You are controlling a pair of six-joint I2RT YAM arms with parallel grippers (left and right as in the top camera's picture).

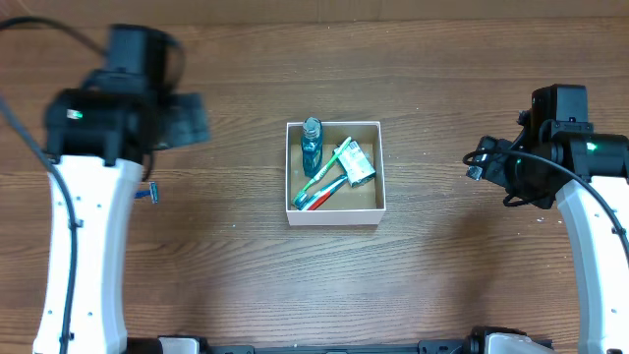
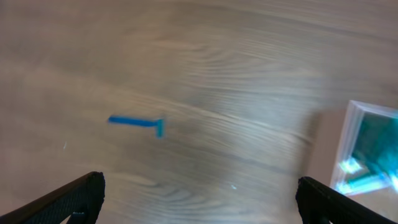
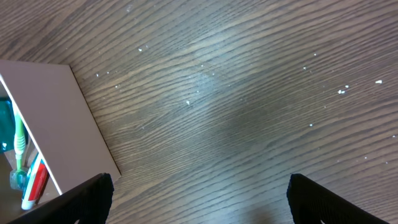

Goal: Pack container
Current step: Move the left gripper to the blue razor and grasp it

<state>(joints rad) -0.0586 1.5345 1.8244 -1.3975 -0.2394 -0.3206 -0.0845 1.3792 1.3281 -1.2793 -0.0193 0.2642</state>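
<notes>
I should lower my left gripper now to the blue razor's handle, away from the container point(image 1: 333, 214). The handle lies crosswise, so I need to turn the gripper to get its fingers on both sides of the handle.
The container point(image 1: 333, 214) is a small white-walled box with a brown floor at the table's middle. In it lie a blue bottle point(image 1: 312, 144), toothbrushes point(image 1: 320, 190) and a small tube point(image 1: 355, 163). A blue razor point(image 1: 149, 193) lies on the table beside the left arm; it also shows in the left wrist view point(image 2: 138, 122). My left gripper point(image 2: 199, 205) is open and empty, above bare wood left of the container point(image 2: 356, 134). My right gripper point(image 3: 199, 202) is open and empty over bare wood right of the container point(image 3: 62, 124).
The wooden table point(image 1: 442, 275) has bare surface around the container. The left arm point(image 1: 84, 246) stands along the left side and the right arm point(image 1: 595, 236) along the right side.
</notes>
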